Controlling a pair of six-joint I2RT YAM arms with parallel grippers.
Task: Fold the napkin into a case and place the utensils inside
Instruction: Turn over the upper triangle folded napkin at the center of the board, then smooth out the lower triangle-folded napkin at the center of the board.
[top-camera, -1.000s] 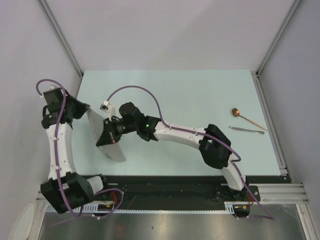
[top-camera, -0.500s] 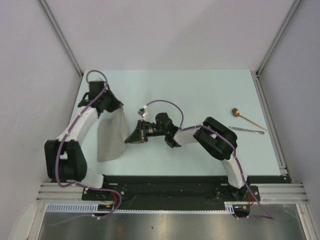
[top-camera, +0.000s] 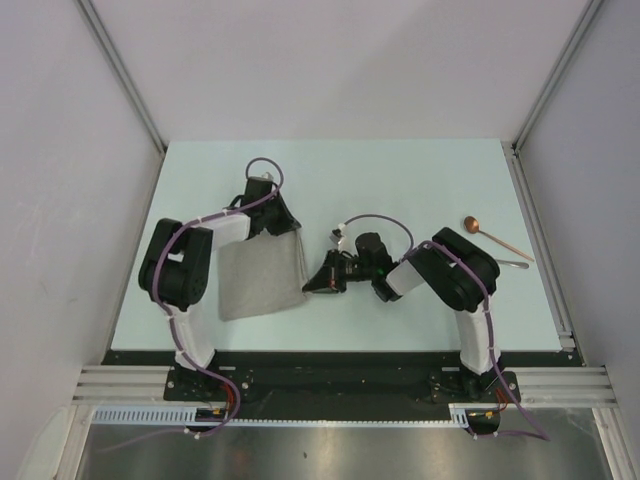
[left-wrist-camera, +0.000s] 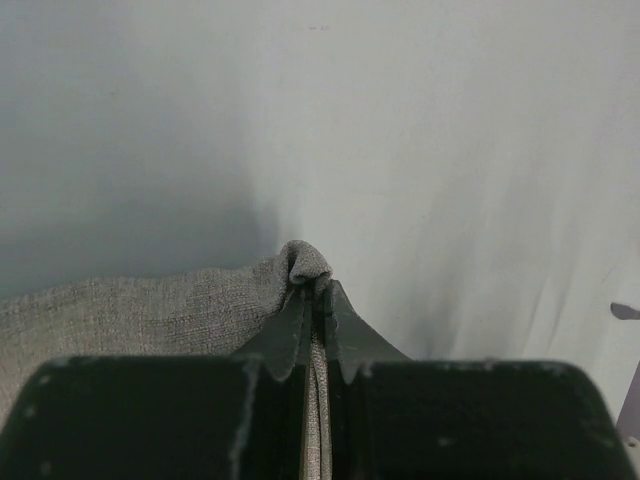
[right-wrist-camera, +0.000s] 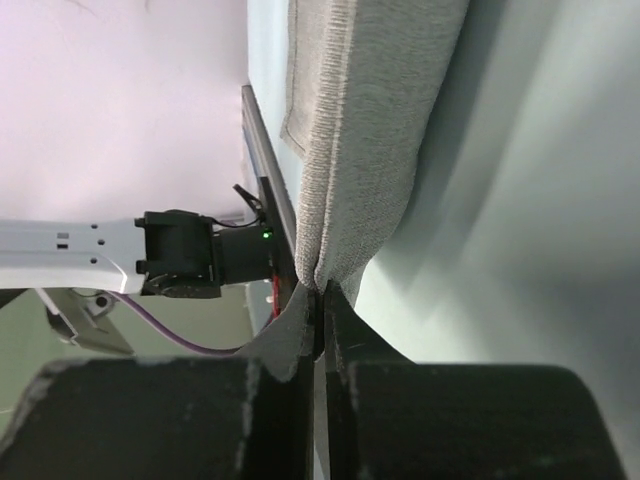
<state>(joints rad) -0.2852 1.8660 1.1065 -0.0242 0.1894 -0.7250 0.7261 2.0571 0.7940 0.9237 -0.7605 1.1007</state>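
I will move my left gripper toward the right in the top view and release the napkin's far corner there, because the tabletop is bare on that side of it.
The grey-beige napkin (top-camera: 260, 275) lies mostly spread on the table, its right edge held up by both grippers, left of the table's middle. My left gripper (top-camera: 289, 226) is shut on its far right corner; the wrist view shows cloth (left-wrist-camera: 180, 305) pinched between the jaws (left-wrist-camera: 318, 290). My right gripper (top-camera: 308, 287) is shut on the near right corner; its wrist view shows the doubled cloth edge (right-wrist-camera: 370, 130) rising from the closed jaws (right-wrist-camera: 321, 290). The copper spoon (top-camera: 495, 237) and the thin silvery piece (top-camera: 493, 260) lie at the right side of the table. No finished case shows.
The pale green table (top-camera: 400, 180) has a metal rail (top-camera: 540, 240) along its right edge. Both arm bases sit on the black rail (top-camera: 330, 375) at the near edge. White walls enclose the sides and back.
Both grippers have carried the napkin rightward from the left edge. The cloth now spreads wider and lower. The left arm has swung over toward the centre; the right arm has drawn back.
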